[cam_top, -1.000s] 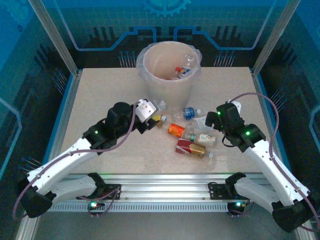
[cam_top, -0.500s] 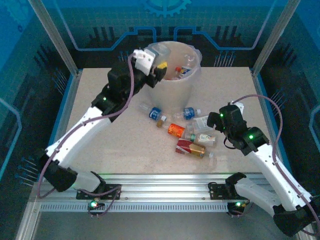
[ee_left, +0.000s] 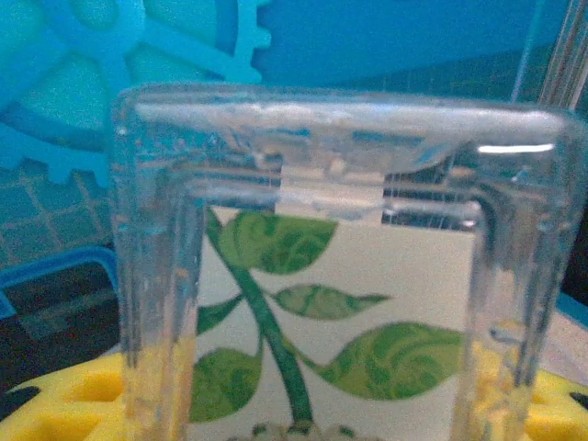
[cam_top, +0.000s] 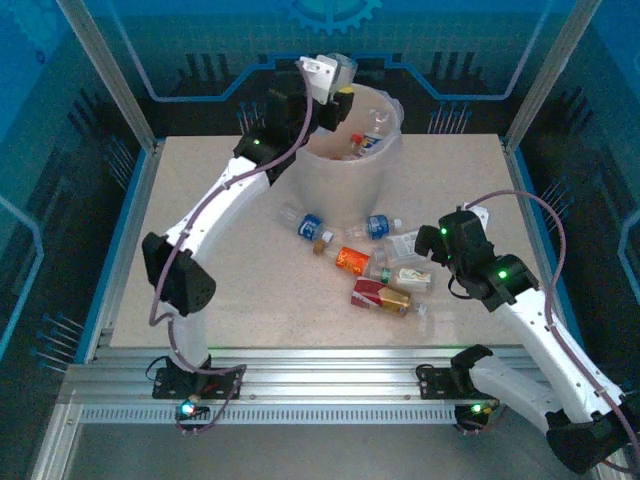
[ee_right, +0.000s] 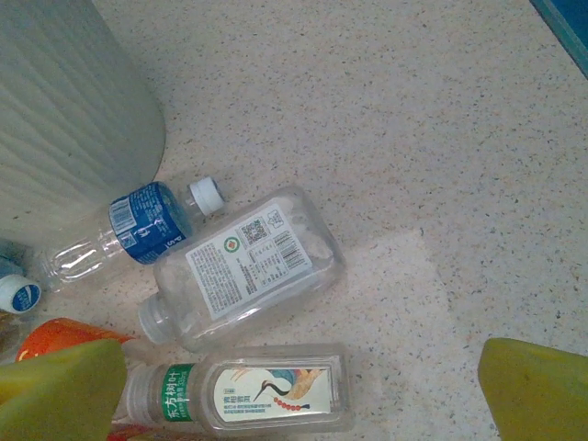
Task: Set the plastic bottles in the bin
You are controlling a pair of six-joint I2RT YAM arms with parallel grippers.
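Observation:
The bottle still points past the far rim of the bin, so next I need to tilt my left gripper down and lower it toward the bin's opening [cam_top: 361, 119], which is below it.
My left gripper [cam_top: 336, 78] is raised above the far left rim of the bin [cam_top: 345, 190] and is shut on a clear plastic bottle [ee_left: 340, 276] with a green leaf label, which sits between its yellow pads [ee_left: 73, 395]. Bottles [cam_top: 360, 143] lie inside the bin. Several more lie on the table in front of it: two blue-labelled ones [cam_top: 310, 225] [ee_right: 138, 225], an orange one [cam_top: 352, 260], a red one [cam_top: 382, 296], a clear white-labelled one [ee_right: 243, 266] and a crane-labelled one [ee_right: 248, 390]. My right gripper [cam_top: 432, 240] [ee_right: 299, 381] hangs open just right of this pile, holding nothing.
The bin's pale wall [ee_right: 73, 110] stands close to the left of the right gripper. Bare speckled tabletop [cam_top: 200, 250] stretches left of the pile and to the right [ee_right: 441, 184]. Metal frame posts [cam_top: 110, 80] and blue panels enclose the table.
My left arm has swung up from the table beside the pile to above the bin's rim, carrying the clear bottle. The right arm has barely shifted.

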